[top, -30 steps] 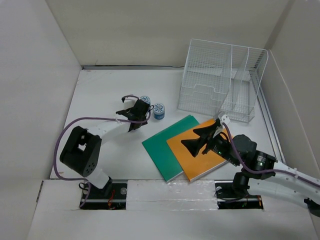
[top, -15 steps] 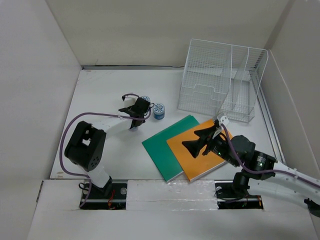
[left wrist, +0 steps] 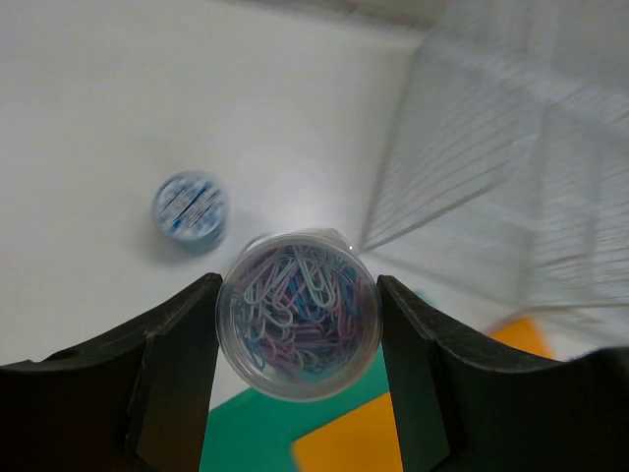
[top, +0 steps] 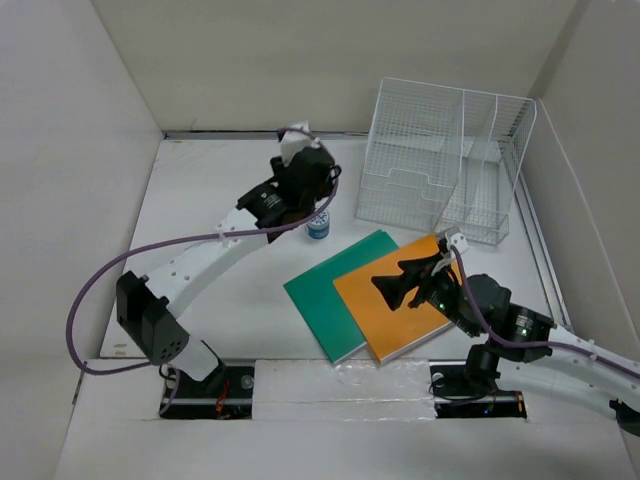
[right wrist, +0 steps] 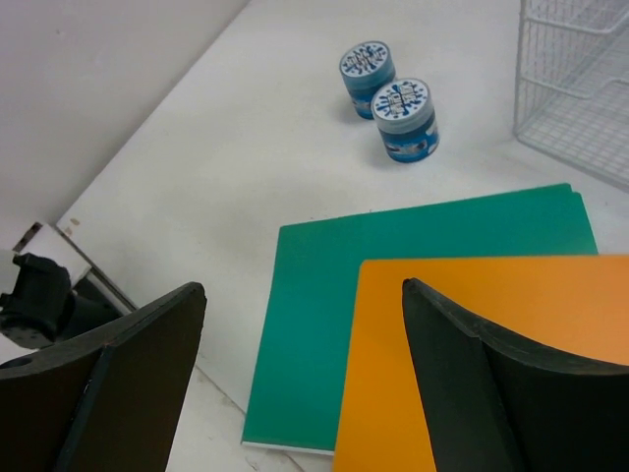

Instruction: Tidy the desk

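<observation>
I need to move my left gripper outward and across next and let go of the clear jar in the rack's wide section point(top: 410, 148) point(left wrist: 477, 123), because that section is to its right in the top view.
On the white desk point(top: 200, 200) my left gripper point(top: 300, 190) is raised near the back and shut on a clear jar of coloured paper clips point(left wrist: 298, 315), held bottom-on between both fingers. Two blue-lidded jars point(top: 318, 224) stand on the desk below it, and one also shows in the left wrist view point(left wrist: 190, 205). The right wrist view shows two such jars point(right wrist: 404, 108) side by side. My right gripper point(top: 400, 280) is open and empty above an orange folder point(top: 395, 325) that overlaps a green folder point(top: 325, 290).
A white wire-mesh rack point(top: 430, 160) stands at the back right, close to the right of the held jar point(left wrist: 511, 147). Pale wall panels enclose the desk on three sides. The desk's near edge point(right wrist: 128, 295) lies just beside the green folder.
My left arm has swung up and toward the back, lifting one jar off the desk; only one jar now shows in the top view. My right gripper has barely moved.
</observation>
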Tool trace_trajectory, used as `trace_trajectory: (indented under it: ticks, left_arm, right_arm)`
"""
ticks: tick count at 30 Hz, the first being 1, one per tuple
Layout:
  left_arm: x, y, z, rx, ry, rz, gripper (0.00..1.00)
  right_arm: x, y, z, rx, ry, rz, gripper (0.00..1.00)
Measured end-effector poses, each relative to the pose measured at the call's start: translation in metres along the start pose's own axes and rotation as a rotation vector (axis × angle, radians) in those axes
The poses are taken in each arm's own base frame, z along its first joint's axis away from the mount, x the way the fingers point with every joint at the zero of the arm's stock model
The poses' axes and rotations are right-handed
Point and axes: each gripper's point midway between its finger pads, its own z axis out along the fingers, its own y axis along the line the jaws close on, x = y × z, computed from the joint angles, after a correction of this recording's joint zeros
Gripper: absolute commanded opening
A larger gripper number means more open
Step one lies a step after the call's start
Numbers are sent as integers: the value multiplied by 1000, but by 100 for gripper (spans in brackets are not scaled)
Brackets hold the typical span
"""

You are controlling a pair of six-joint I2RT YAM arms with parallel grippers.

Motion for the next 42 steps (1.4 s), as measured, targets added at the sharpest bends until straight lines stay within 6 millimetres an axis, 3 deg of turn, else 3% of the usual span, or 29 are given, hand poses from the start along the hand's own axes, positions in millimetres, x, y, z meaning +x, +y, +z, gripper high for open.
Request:
trace_trajectory:
  ticks: [2, 5, 8, 13, 17, 23, 29, 32, 37, 39, 42]
  left_arm:
    - [-47, -50, -25, 102, -97, -22, 47]
    - [-89, -108, -48, 198, -163, -3, 47]
    - [-111, -148, -45, 250, -196, 21, 47]
    - [-121, -192, -16, 308, -217, 75, 48]
    - [-114, -208, 0, 373, -210, 102, 48]
    - [-122, -235, 27, 447, -279, 98, 49]
    - [-89, -253, 75, 456, -283, 167, 51]
    - [-75, -257, 88, 459, -270, 196, 53]
    - [-61, -261, 102, 463, -264, 231, 67]
    - [-64, -263, 102, 469, -280, 226, 75]
    - [-72, -266, 100, 480, -310, 210, 80]
  right_arm:
    - [3, -4, 1, 22, 9, 6, 86]
    - [8, -10, 1, 57, 22, 23, 85]
    - [11, -13, -2, 72, 30, 41, 85]
    - [25, -20, -10, 65, 48, 69, 85]
    - [43, -22, -13, 51, 89, 81, 85]
    - [58, -16, -12, 22, 146, 91, 85]
    - [68, -12, -9, 5, 188, 89, 85]
    - [71, -11, -8, 2, 204, 86, 85]
    - [71, -5, -7, -23, 207, 93, 86]
    - [69, -3, -7, -34, 202, 100, 87]
    - [68, -2, -7, -38, 198, 103, 88]
